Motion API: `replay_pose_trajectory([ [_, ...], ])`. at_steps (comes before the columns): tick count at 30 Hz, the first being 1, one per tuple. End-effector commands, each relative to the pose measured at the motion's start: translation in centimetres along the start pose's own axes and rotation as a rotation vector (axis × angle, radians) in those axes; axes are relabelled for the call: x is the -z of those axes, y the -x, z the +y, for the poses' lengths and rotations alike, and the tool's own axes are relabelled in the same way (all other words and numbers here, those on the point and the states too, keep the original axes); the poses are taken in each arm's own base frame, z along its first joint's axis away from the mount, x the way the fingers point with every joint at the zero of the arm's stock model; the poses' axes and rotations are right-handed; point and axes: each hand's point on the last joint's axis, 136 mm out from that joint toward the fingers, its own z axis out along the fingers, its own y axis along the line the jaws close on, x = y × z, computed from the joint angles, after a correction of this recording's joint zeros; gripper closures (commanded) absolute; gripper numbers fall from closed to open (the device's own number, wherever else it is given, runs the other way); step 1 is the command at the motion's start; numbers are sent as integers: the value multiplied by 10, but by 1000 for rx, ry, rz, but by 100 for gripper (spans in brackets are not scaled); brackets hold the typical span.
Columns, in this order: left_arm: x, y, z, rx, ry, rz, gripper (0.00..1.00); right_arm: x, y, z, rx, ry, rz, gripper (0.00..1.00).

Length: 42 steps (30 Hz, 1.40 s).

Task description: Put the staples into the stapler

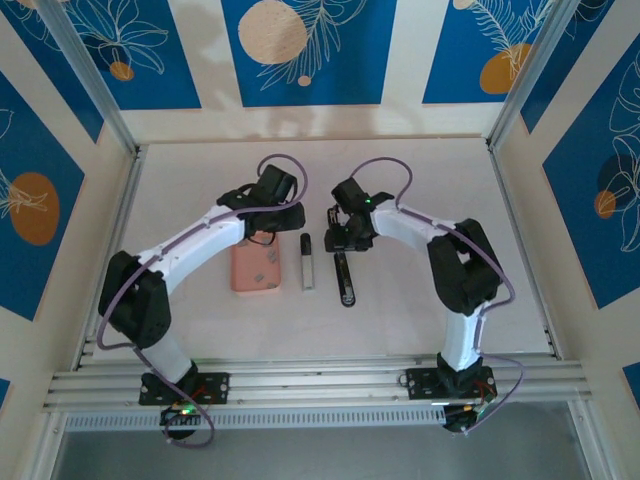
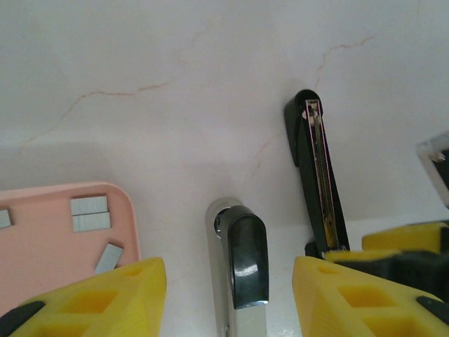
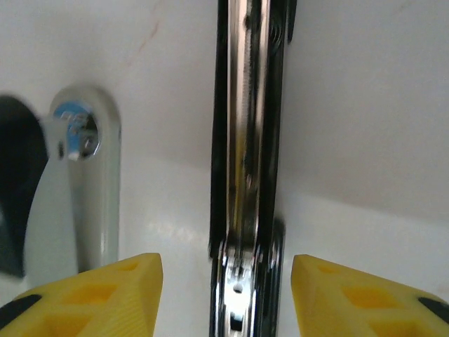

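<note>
My right gripper should next move outward and down over the black arm and close on its far half (image 3: 245, 158), because the arm already runs lengthwise between the open fingers.
Two staplers lie side by side on the table. The silver-white stapler (image 1: 307, 262) with a black end cap (image 2: 247, 260) lies on the table, well below my left gripper's (image 2: 229, 300) yellow fingers (image 2: 105, 302). That gripper is open. The black stapler (image 1: 344, 280) lies to the right with its metal channel (image 2: 319, 175) facing up. My right gripper (image 3: 228, 298) is open and straddles this stapler (image 3: 245, 175) without touching it. Several small grey staples (image 2: 90, 214) lie in the pink tray (image 2: 42, 239).
The pink tray (image 1: 256, 268) sits just left of the silver-white stapler, under the left arm. Both grippers (image 1: 295, 220) (image 1: 348, 235) hang close together over the middle of the white table. Patterned walls enclose the table on three sides.
</note>
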Motion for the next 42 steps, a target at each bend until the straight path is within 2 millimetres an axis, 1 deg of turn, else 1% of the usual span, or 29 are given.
replay_pose_trajectory([
  [1, 6, 7, 8, 10, -8, -26, 49, -5, 6, -13, 35, -89, 25, 48],
  [5, 6, 9, 13, 23, -2, -34, 49, -16, 20, -10, 28, -50, 27, 48],
  [11, 4, 12, 19, 35, 8, -38, 49, -28, 39, -6, 55, -41, 19, 50],
  [18, 4, 13, 24, 41, 14, -40, 49, -45, 50, -10, 57, -50, 28, 57],
  [22, 4, 14, 26, 38, 16, -43, 50, -46, 53, -11, 60, -49, 14, 64],
  [24, 5, 15, 24, 30, 7, -46, 50, -43, 54, -11, 67, -43, -8, 67],
  [28, 6, 18, 21, 17, -7, -63, 50, -31, 55, -8, 86, -3, -64, 72],
  [33, 10, 22, 15, -36, -39, -79, 50, -17, 50, -10, 123, 15, -133, 77],
  [37, 17, 24, -1, -117, -127, -96, 50, -4, 44, -10, 169, 48, -196, 80],
  [42, 27, 23, -22, -243, -266, -147, 51, 15, 33, 0, 284, 137, -304, 82],
])
